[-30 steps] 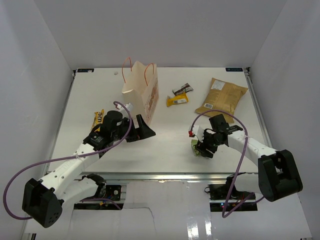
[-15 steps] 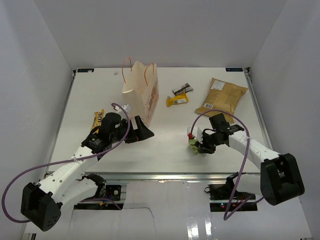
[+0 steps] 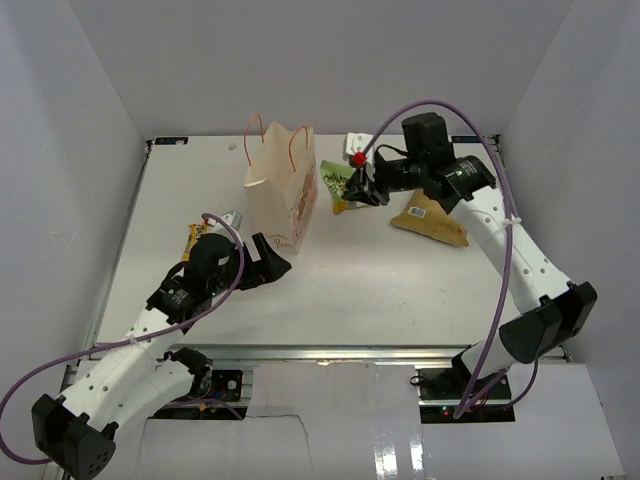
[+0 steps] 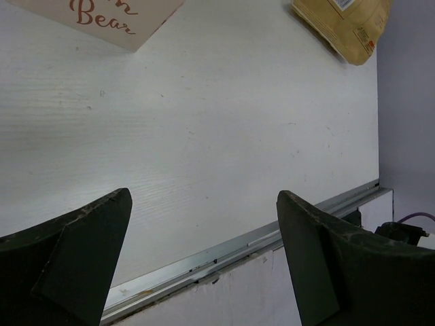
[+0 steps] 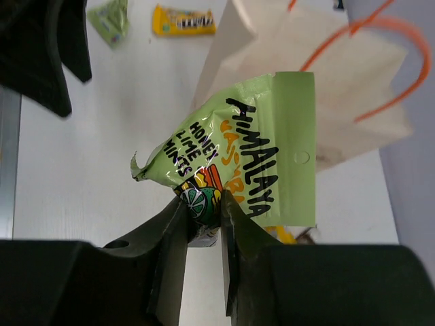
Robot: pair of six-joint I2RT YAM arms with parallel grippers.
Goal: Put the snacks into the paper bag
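Observation:
My right gripper should go up and over the bag's opening [image 3: 281, 163], which lies to its left in the top view, and release, since the green pouch [image 3: 337, 183] is outside the bag.
My right gripper [image 3: 352, 190] is shut on the green pouch [image 3: 337, 183] and holds it in the air beside the upper right side of the cream paper bag [image 3: 280, 190]. In the right wrist view the pouch [image 5: 245, 156] is pinched at its lower end between the fingers, with the paper bag [image 5: 319, 88] behind it. A sliver of the yellow wrapper [image 3: 342, 207] shows below the pouch. The dark bar is mostly hidden. The tan chip bag [image 3: 435, 218] lies under the right arm. My left gripper [image 3: 270, 262] is open and empty, near the bag's front corner [image 4: 102, 20].
Another yellow packet [image 3: 196, 236] lies by the left arm; the right wrist view shows it [image 5: 183, 20] next to a small green packet [image 5: 112, 20]. White walls close in the table on three sides. The metal front rail [image 4: 204, 261] runs along the near edge.
My right gripper has lifted the green pouch from the front of the table and carried it back and left to the paper bag. My left gripper has drawn back slightly from the bag.

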